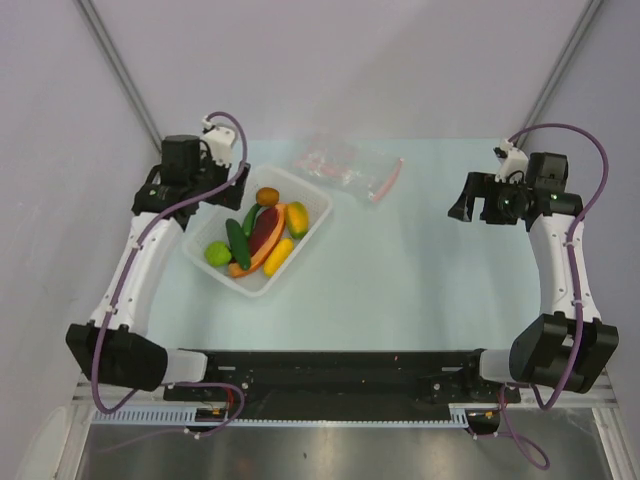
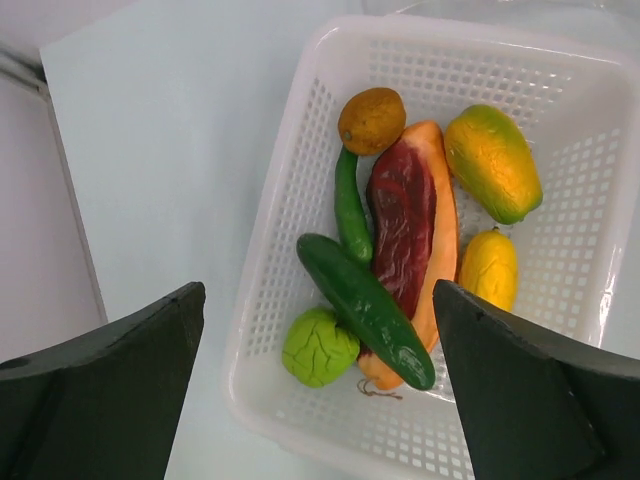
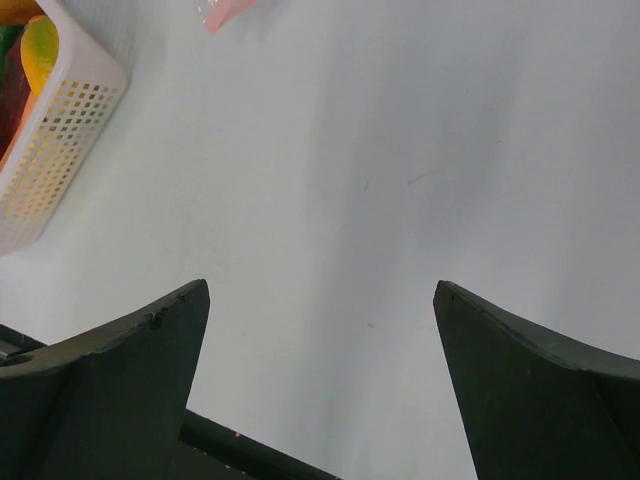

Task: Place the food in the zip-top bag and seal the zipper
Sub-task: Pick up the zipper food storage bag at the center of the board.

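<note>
My left gripper next swings across the tray (image 1: pixel 310 228) and down to close on the near end of the bag's pink-red zipper (image 1: pixel 377 196), since the bag lies empty.
The toy food lies in a white mesh tray (image 1: pixel 310 228): a green cucumber (image 2: pixel 366 310), a lime-green ball (image 2: pixel 318 347), a dark red piece (image 2: pixel 402 225), an orange round piece (image 2: pixel 372 120) and yellow pieces (image 2: pixel 489 268). The clear zip-top bag (image 1: pixel 330 165) lies flat behind the tray, its pink-red zipper (image 1: pixel 386 180) at its right end. My left gripper (image 1: pixel 196 190) is open above the tray's left end, empty. My right gripper (image 1: pixel 466 207) is open and empty over bare table at the right.
The tray's corner (image 3: pixel 55 130) and a bit of the pink strip (image 3: pixel 222 12) show at the top left of the right wrist view. Grey walls enclose the table on the left, back and right.
</note>
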Available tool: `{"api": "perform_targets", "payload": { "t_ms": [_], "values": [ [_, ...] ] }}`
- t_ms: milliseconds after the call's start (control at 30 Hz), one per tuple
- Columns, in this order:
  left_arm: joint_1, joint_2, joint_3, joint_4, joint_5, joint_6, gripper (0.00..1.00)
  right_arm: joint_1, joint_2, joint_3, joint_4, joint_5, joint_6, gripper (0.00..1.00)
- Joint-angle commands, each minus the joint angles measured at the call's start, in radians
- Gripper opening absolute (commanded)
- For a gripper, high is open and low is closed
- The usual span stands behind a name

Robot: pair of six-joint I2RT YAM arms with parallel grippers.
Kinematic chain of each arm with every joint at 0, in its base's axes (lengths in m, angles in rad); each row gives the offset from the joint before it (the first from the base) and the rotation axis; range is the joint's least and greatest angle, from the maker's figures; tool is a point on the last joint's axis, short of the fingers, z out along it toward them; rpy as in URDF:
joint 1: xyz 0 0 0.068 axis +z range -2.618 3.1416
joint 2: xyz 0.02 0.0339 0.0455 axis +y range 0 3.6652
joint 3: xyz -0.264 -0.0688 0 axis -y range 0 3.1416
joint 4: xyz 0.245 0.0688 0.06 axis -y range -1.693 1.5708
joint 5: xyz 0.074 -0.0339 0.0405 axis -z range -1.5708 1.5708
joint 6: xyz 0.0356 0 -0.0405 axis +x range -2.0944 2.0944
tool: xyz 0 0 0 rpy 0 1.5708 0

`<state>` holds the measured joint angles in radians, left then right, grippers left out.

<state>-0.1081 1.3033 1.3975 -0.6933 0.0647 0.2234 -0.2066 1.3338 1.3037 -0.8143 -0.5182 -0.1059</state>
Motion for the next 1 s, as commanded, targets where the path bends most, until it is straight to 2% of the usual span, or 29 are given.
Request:
{"api": "perform_targets", "payload": {
  "t_ms": [0, 133, 333, 467, 600, 700, 967],
  "values": [
    [-0.125, 0.069, 0.096, 0.052, -0.161, 0.116, 1.0, -0.007, 0.002, 0.0, 0.073, -0.037, 0.035, 1.0],
    [-0.247, 0.221, 0.274, 0.044, -0.268, 0.163, 1.0, -0.008, 0.008, -0.011, 0.086, -0.026, 0.044, 1.0],
    [-0.467, 0.393, 0.444, 0.094, -0.376, 0.263, 1.0, -0.002, 0.027, -0.024, 0.102, -0.016, 0.093, 1.0],
    [-0.561, 0.627, 0.625, 0.095, -0.424, 0.257, 1.0, 0.004, 0.015, -0.057, 0.136, 0.013, 0.138, 1.0],
    [-0.643, 0.854, 0.887, 0.078, -0.502, 0.28, 0.99, 0.003, -0.022, -0.112, 0.199, 0.027, 0.181, 1.0],
    [-0.685, 0.951, 0.943, 0.127, -0.513, 0.303, 0.98, -0.01, -0.036, -0.133, 0.222, 0.066, 0.208, 1.0],
    [-0.748, 1.076, 0.914, 0.373, -0.47, 0.31, 0.94, -0.071, -0.027, -0.202, 0.259, 0.027, 0.275, 1.0]
  ]
}}
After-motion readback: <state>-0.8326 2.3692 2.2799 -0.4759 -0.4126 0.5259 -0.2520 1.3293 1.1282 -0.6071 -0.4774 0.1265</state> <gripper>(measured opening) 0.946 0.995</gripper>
